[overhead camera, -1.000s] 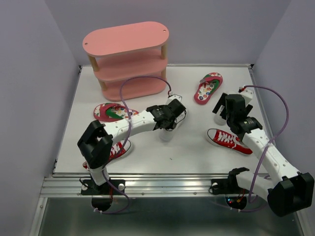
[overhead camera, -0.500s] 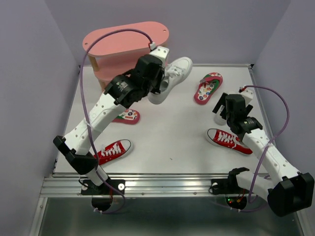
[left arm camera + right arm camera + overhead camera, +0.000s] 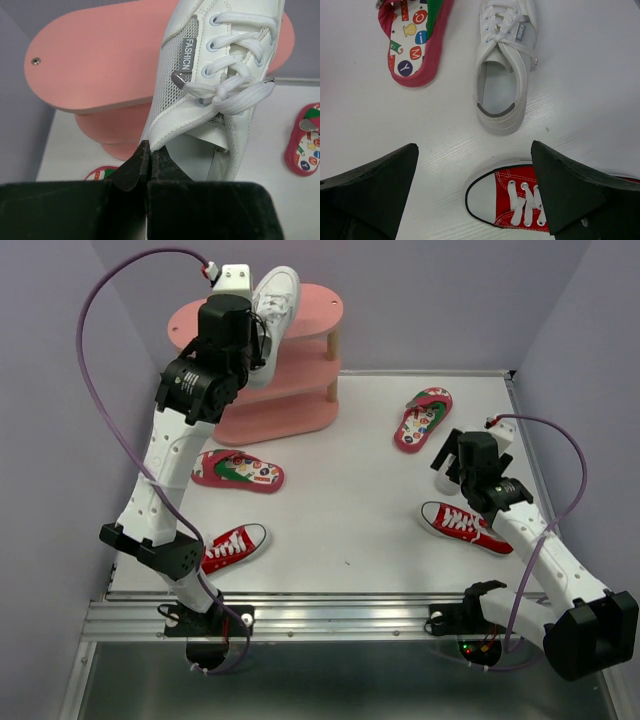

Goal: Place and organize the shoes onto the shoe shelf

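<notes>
The left gripper will next move the sneaker to the left in the top view, lower it onto the bare side of the shelf's top board below the gripper, and release it.
My left gripper [image 3: 256, 338] is shut on the collar of a white lace-up sneaker [image 3: 273, 310] and holds it in the air, toe up, over the top board of the pink shoe shelf [image 3: 305, 302]. In the left wrist view the fingertips [image 3: 149, 150] pinch the sneaker [image 3: 220, 75] above the shelf [image 3: 95, 65]. My right gripper [image 3: 450, 468] is open and empty, hovering over the second white sneaker [image 3: 502, 75] and the toe of a red canvas sneaker [image 3: 520, 200]. A red flip-flop [image 3: 415, 45] lies beside them.
On the table lie a red sneaker [image 3: 232, 543] at the near left, a flip-flop [image 3: 238, 469] in front of the shelf, a flip-flop [image 3: 423, 418] at the right and a red sneaker [image 3: 463, 525] by my right arm. Grey walls close in both sides.
My left arm has lifted the white sneaker off the middle of the table and carried it up and back-left over the shelf's top board. The right arm has not moved.
</notes>
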{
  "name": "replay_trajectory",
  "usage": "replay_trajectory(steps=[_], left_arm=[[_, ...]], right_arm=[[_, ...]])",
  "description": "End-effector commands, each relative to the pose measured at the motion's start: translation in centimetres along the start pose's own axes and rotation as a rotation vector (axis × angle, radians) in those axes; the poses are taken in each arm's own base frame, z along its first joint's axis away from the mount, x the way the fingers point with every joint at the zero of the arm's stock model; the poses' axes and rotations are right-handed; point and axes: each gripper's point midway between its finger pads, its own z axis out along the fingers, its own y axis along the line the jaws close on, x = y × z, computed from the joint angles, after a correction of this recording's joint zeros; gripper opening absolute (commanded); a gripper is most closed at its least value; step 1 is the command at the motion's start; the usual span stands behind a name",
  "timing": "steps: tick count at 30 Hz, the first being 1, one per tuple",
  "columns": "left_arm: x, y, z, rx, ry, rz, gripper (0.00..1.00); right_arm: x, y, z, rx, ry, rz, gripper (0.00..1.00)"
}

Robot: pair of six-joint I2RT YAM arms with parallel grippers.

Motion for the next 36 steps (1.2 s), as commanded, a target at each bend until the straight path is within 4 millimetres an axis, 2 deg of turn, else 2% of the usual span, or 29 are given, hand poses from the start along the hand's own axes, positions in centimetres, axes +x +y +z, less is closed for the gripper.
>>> replay_trajectory(steps=[1, 2, 3, 6, 12, 13, 16, 24, 30, 36], left_arm=[[-7.9, 3.0, -1.1, -0.061, -0.257, -0.189, 0.0], [-8.0, 3.6, -0.5, -0.077, -0.261, -0.205, 0.0], [-8.5, 5.0, -0.1, -0.11, -0.278, -0.226, 0.0], [-9.3, 6.8, 0.5, -0.15, -0.313, -0.277, 0.0], [-10.8, 9.0, 1.4, -0.172, -0.383, -0.365, 0.0], [-11.0, 8.9, 1.4, -0.166, -0.39, -0.386, 0.0], [-10.8, 10.0, 3.2, -0.181, -0.387, -0.45, 0.0], [-10.3, 10.5, 5.6, -0.172, -0.378, -0.544, 0.0], [-9.4, 9.9, 7.4, -0.11, -0.334, -0.576, 0.0], [-8.8, 9.5, 7.2, -0.088, -0.301, -0.57, 0.0]], right_arm=[[-0.5, 0.7, -0.2, -0.026, -0.008, 0.027, 1.0], [-0.5, 0.8, -0.2, -0.029, -0.007, 0.028, 1.0], [-0.4, 0.8, -0.2, -0.031, -0.003, 0.024, 1.0], [-0.2, 0.9, 0.0, -0.032, 0.004, 0.019, 1.0], [0.4, 1.2, 0.4, -0.031, 0.029, 0.015, 1.0], [0.4, 1.2, 0.5, -0.031, 0.03, 0.015, 1.0], [0.7, 1.2, 0.6, -0.029, 0.038, 0.02, 1.0], [0.2, 1.0, 0.0, -0.036, 0.02, 0.032, 1.0], [-0.1, 0.6, -0.4, -0.026, 0.004, 0.036, 1.0], [0.2, 0.4, -0.4, -0.025, 0.011, 0.037, 1.0]])
